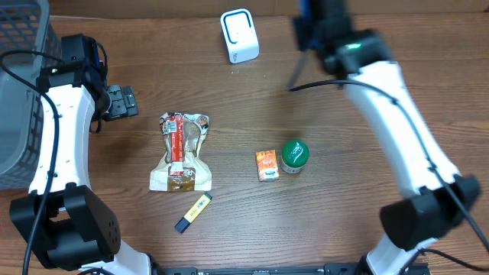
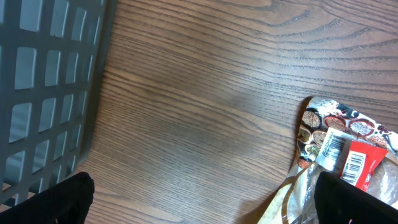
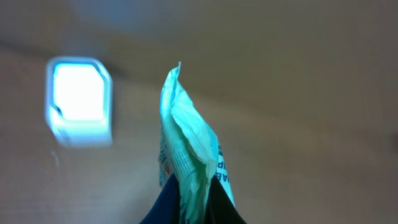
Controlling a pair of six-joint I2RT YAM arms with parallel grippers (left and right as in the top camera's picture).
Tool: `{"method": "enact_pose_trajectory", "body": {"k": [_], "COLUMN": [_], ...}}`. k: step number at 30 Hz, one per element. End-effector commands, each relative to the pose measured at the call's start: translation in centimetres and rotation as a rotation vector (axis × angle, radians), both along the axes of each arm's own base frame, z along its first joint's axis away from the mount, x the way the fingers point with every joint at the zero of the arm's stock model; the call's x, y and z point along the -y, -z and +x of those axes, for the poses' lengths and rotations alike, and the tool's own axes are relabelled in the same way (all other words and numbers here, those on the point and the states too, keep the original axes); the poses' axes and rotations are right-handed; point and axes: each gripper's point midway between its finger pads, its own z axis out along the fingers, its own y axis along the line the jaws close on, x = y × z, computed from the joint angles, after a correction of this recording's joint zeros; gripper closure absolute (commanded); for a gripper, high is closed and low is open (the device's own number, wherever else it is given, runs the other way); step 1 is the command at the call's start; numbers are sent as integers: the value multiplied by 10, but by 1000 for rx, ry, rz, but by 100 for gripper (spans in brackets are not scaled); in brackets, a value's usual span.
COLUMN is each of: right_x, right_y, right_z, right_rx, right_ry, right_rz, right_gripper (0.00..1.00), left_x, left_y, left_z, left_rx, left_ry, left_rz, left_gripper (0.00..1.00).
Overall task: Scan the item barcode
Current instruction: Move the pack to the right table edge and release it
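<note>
The bare table (image 1: pixel 374 148) beside the can is below my right gripper when it is back and to the right in the overhead view, so next my right gripper will swing there, lower and release the packet.
My right gripper (image 3: pixel 193 200) is shut on a thin pale-green packet (image 3: pixel 186 137), which stands edge-on between the fingers. The white barcode scanner (image 3: pixel 79 99) glows at the left of the right wrist view, apart from the packet. In the overhead view the scanner (image 1: pixel 239 34) stands at the back centre. The right gripper (image 1: pixel 308 23) hangs to its right near the top edge, where the packet is hard to make out. My left gripper (image 1: pixel 122 101) is open over bare table at the left, its jaws wide apart around nothing (image 2: pixel 205 205).
A clear snack bag with barcodes (image 1: pixel 182 149) (image 2: pixel 339 149) lies at centre left. An orange carton (image 1: pixel 267 164), a green-lidded can (image 1: pixel 294 155) and a yellow-and-blue marker (image 1: pixel 192 212) lie further front. A grey basket (image 1: pixel 19 92) (image 2: pixel 43 93) fills the left edge.
</note>
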Motion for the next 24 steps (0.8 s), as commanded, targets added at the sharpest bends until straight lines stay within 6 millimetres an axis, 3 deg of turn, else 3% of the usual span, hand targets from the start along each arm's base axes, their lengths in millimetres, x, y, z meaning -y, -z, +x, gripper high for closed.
{"method": "enact_pose_trajectory", "body": {"k": [1,8,10,14,20,23,24], "right_x": [45,153,173,200,231,238,239], "right_y": [41,131,152,188,223,228,228], "right_z": [-23,-106,-120,-135,-153,-150,-148], "right_rx": [-218,-665,-716,-753,-757,-729,-718], "right_ry": [83,369,440,513,604,615,613], "right_rz": [87,182,238,339,388,393,392], "right_gripper": [92,91,92,92,89,72,58], "left_x": [0,0,0,0,0,0,0], "left_y": [-1,-1,-1,-1,-1,-1,-1], "left_z": [1,1,1,1,1,1,1], "left_rx": [-1,-1,-1,-1,-1,-1,-1], "left_ry": [16,16,16,16,16,16,16], "left_rz": [3,3,3,3,3,3,3], "left_gripper": [0,0,0,0,0,0,0]}}
